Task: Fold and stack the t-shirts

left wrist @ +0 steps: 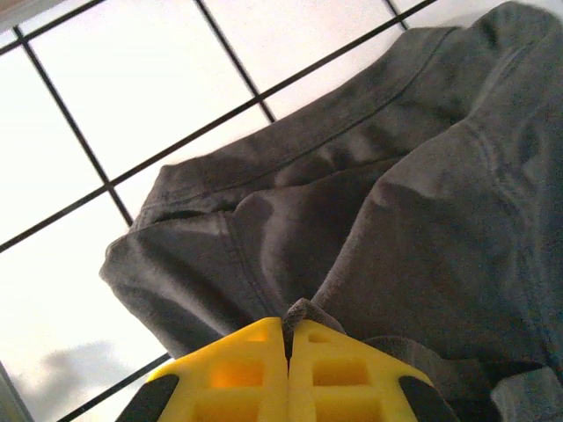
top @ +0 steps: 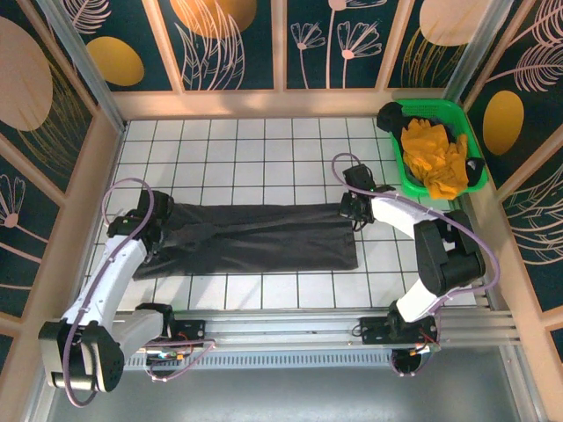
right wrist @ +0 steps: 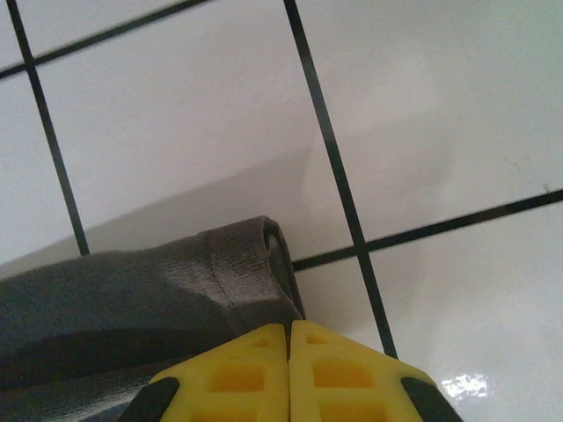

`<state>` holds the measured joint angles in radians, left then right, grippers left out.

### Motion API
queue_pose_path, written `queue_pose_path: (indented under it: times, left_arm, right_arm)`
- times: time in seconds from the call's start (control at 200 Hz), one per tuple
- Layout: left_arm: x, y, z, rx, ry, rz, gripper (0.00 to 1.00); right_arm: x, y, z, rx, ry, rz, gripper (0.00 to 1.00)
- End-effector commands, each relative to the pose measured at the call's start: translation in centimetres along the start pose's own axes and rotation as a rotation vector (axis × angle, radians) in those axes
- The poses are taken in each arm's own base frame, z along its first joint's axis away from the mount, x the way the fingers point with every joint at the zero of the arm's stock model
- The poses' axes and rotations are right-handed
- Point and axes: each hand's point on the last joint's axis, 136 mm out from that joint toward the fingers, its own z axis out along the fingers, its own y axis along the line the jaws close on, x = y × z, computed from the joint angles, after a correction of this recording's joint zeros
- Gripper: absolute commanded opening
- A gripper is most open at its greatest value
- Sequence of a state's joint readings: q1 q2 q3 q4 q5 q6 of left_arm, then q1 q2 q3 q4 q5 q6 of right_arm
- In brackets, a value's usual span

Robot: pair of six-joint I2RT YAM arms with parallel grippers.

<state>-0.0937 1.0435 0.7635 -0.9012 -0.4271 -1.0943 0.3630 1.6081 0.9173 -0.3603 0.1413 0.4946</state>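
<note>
I will keep my left gripper low over the trousers' waist end and open it to let go of the pinched cloth, as the trousers already lie stretched across the table.
A pair of dark charcoal-grey trousers lies stretched in a long flat band across the white tiled table. My left gripper is shut on the trousers' left end; in the left wrist view a pinch of grey cloth pokes up between the yellow fingers, with the waistband and seams spread beyond. My right gripper is shut on the trousers' far right corner, where the folded hem runs in under the yellow fingertips.
A green plastic bin at the back right holds crumpled orange-yellow cloth and some black cloth. Patterned walls close in the table on three sides. Bare tiles lie behind and in front of the trousers.
</note>
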Motion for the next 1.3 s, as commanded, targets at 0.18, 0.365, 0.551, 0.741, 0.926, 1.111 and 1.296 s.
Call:
queue_pose_path:
  times: [0.18, 0.365, 0.551, 0.741, 0.926, 1.111, 1.296]
  left_arm:
    - [1.1, 1.1, 1.4, -0.047, 0.009, -0.017, 0.0]
    - [0.5, 0.7, 1.4, -0.056, -0.009, -0.015, 0.0]
    - [0.1, 0.4, 1.3, -0.06, -0.019, -0.006, 0.0]
    - [-0.2, 0.8, 0.9, -0.058, -0.035, -0.032, 0.0]
    - [0.0, 1.4, 0.7, -0.076, -0.029, -0.04, 0.11]
    - [-1.6, -1.6, -0.9, 0.009, -0.025, -0.043, 0.43]
    - [-5.4, -8.4, -4.0, 0.194, -0.049, -0.053, 0.45]
  right_arm:
    - [-1.1, 0.6, -3.6, -0.048, -0.017, 0.138, 0.23]
    - [-1.8, 3.2, -2.6, -0.123, 0.039, 0.215, 0.24]
    - [0.3, 4.5, 0.3, -0.138, 0.181, 0.259, 0.11]
    - [4.8, 3.0, 1.6, -0.108, 0.315, 0.286, 0.04]
    - [6.2, 1.5, 1.9, -0.071, 0.31, 0.28, 0.04]
    - [4.0, 1.9, 0.6, -0.092, 0.237, 0.251, 0.19]
    - [1.7, 2.6, -1.2, -0.111, 0.177, 0.249, 0.27]
